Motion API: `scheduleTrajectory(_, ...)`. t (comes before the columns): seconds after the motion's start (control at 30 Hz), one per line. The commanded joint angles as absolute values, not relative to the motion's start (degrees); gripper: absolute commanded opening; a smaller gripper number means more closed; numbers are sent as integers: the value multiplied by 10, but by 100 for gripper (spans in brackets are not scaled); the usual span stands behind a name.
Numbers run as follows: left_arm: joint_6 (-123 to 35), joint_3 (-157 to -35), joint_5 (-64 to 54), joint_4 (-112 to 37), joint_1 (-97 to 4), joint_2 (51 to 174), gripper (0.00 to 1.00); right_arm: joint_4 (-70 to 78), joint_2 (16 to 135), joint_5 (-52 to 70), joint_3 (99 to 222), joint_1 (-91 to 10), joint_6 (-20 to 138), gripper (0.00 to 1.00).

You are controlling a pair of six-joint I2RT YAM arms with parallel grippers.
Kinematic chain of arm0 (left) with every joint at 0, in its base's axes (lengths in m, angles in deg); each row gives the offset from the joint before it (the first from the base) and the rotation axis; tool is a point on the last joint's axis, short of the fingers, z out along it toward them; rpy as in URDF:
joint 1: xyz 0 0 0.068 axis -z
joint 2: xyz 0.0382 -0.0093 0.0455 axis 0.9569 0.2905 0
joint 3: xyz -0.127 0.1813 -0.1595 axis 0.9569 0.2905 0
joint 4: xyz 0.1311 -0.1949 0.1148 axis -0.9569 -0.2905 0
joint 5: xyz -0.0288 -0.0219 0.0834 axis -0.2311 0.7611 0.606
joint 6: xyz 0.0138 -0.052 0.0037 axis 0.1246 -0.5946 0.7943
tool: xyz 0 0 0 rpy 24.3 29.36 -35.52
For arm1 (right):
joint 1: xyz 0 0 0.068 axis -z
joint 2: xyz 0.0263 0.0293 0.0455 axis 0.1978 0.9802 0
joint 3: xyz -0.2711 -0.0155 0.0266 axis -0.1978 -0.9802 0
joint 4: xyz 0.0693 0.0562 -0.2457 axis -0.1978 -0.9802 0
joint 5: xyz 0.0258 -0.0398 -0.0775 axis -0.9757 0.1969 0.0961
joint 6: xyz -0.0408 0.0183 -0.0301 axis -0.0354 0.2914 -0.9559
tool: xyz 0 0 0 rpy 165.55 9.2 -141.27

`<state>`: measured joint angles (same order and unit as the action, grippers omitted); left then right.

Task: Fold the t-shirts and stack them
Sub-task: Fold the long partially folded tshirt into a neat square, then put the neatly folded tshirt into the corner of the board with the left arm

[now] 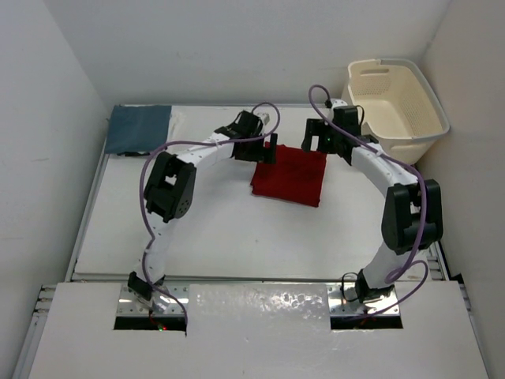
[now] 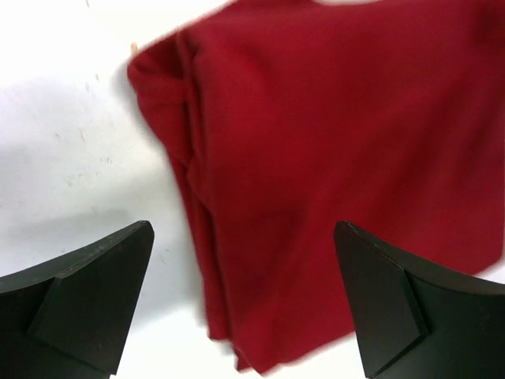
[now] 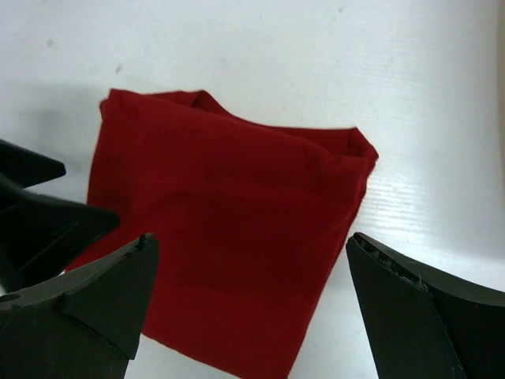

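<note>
My left gripper is open above the red t-shirt's layered edge facing the blue-grey t-shirt, so it needs to go down onto that edge next and close.
A bright red t-shirt (image 1: 289,175) lies folded into a square on the white table, past its middle; it also shows in the left wrist view (image 2: 331,166) and the right wrist view (image 3: 229,237). A dusty blue-grey t-shirt (image 1: 139,128) lies folded at the far left corner. A white shirt shows beside the blue-grey one. My left gripper (image 1: 265,150) is open and empty above the red shirt's far left edge (image 2: 245,276). My right gripper (image 1: 317,140) is open and empty above its far right corner (image 3: 248,292). Both hover apart from the cloth.
A cream perforated laundry basket (image 1: 394,99) stands at the far right corner, tilted against the wall. The table (image 1: 197,229) is walled at the left, back and right. The left gripper's fingers (image 3: 39,213) show in the right wrist view.
</note>
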<state>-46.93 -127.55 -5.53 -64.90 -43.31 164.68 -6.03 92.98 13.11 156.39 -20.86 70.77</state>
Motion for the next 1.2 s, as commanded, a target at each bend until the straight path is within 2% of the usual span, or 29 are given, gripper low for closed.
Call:
scheduleTrajectory(0.0, -440, -1298, -58, -683, -438, 1671, 97, -63, 894, 150, 1553, -204, 692, 99)
scheduleTrajectory(0.1, -451, -1299, -70, -679, -437, 1691, 91, -62, 877, 156, 1541, -202, 691, 99)
scheduleTrajectory(0.2, -465, -1298, -81, -668, -437, 1711, 81, -59, 863, 159, 1527, -201, 691, 99)
scheduleTrajectory(0.33, -470, -1296, -89, -665, -432, 1732, 56, -55, 849, 161, 1511, -198, 690, 99)
scheduleTrajectory(0.43, -469, -1285, -77, -661, -423, 1733, 44, -55, 840, 174, 1505, -195, 686, 99)
scheduleTrajectory(0.5, -470, -1283, -77, -659, -420, 1737, 40, -53, 834, 177, 1500, -195, 684, 99)
scheduleTrajectory(0.53, -469, -1283, -74, -658, -419, 1739, 32, -53, 831, 181, 1499, -194, 683, 99)
scheduleTrajectory(0.6, -466, -1286, -67, -660, -416, 1743, 21, -49, 824, 186, 1491, -192, 680, 99)
scheduleTrajectory(0.63, -467, -1290, -55, -661, -416, 1744, 0, -49, 822, 191, 1490, -191, 680, 99)
scheduleTrajectory(0.8, -424, -1294, 1, -661, -416, 1711, 0, -44, 806, 207, 1481, -183, 672, 99)
scheduleTrajectory(0.93, -353, -1269, 109, -644, -419, 1638, 0, -36, 797, 209, 1473, -181, 665, 99)
scheduleTrajectory(1.17, -235, -1214, 96, -620, -487, 1528, 0, -28, 786, 221, 1460, -181, 658, 99)
